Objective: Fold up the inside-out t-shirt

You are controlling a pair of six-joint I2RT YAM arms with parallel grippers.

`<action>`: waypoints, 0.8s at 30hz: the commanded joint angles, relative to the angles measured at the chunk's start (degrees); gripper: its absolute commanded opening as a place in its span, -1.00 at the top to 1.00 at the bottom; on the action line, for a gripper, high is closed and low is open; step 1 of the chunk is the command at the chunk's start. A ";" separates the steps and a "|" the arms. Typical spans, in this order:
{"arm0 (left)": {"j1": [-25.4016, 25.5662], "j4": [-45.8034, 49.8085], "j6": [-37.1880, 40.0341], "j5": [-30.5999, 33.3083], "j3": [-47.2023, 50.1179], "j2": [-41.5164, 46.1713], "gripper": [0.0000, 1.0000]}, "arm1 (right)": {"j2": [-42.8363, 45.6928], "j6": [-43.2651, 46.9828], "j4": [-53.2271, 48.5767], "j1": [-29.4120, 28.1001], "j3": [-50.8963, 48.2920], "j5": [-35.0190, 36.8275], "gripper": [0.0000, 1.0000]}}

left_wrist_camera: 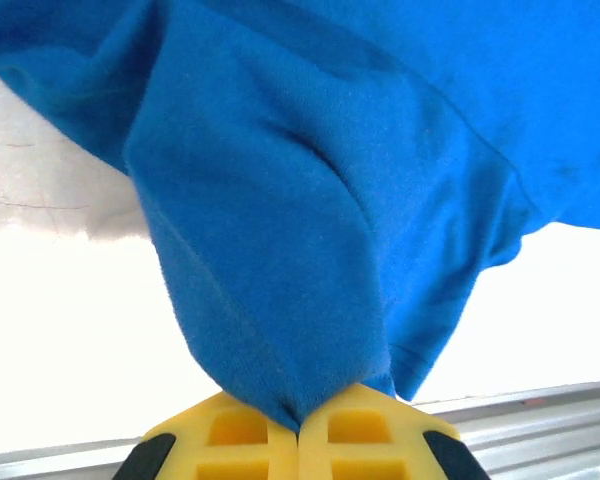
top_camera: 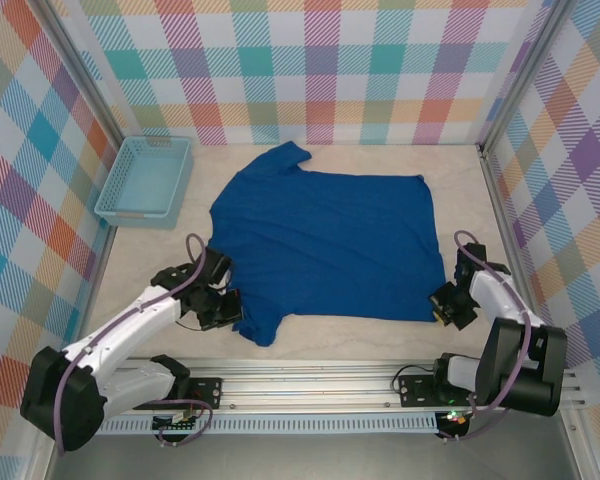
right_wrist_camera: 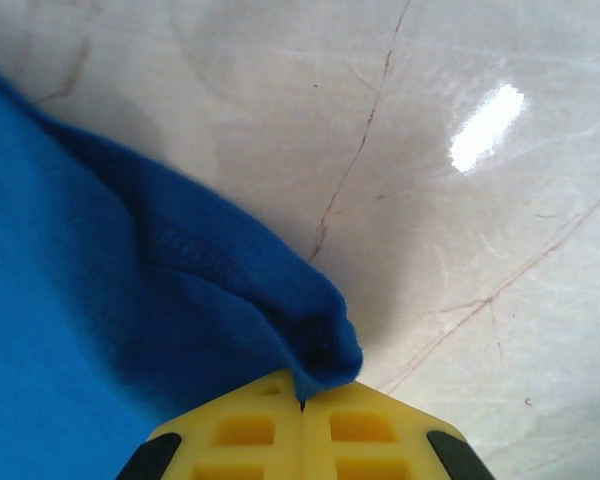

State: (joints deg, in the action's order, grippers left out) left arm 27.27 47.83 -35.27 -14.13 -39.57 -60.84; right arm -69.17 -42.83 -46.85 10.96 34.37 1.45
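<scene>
The shirt's hemmed corner is pinched while the shirt still lies spread flat, so my right gripper should carry the corner outward over the hem's far half [top_camera: 430, 222] and release it.
The inside-out t-shirt [top_camera: 325, 240] is royal blue and lies spread flat across the middle of the table, collar end toward the left and hem toward the right. My left gripper [top_camera: 223, 305] sits at the shirt's near-left sleeve. Its yellow fingers [left_wrist_camera: 230, 435] are shut, pinching a bunched fold of the t-shirt [left_wrist_camera: 310, 230]. My right gripper [top_camera: 442, 308] is at the shirt's near-right corner. In the right wrist view the fingers [right_wrist_camera: 365, 430] are shut on the hemmed corner of the t-shirt [right_wrist_camera: 130, 300].
A light blue mesh basket [top_camera: 145, 180] stands at the back left by the wall. Checked walls close in three sides. The arms' metal rail [top_camera: 310, 385] runs along the near edge. Bare pale tabletop [right_wrist_camera: 430, 200] lies right of the shirt.
</scene>
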 commanded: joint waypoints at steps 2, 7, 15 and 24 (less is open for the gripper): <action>-5.50 5.61 1.52 -6.52 -4.12 1.57 1.00 | 4.80 1.77 -3.88 0.56 2.72 0.43 1.00; -11.68 3.98 4.63 -13.61 -9.70 -4.14 1.00 | 1.12 5.80 -2.75 0.57 9.13 -1.67 1.00; -19.88 -2.74 6.43 -15.77 -24.86 -18.88 1.00 | -15.82 10.53 4.97 0.45 22.46 -6.60 1.00; -21.46 -7.08 6.37 -9.16 -43.55 -39.71 1.00 | -34.20 16.05 5.76 -2.39 38.35 -7.92 1.00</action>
State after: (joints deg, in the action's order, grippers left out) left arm 6.55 41.30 -30.30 -25.34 -79.46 -96.84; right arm -101.32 -30.22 -40.69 9.50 68.86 -5.26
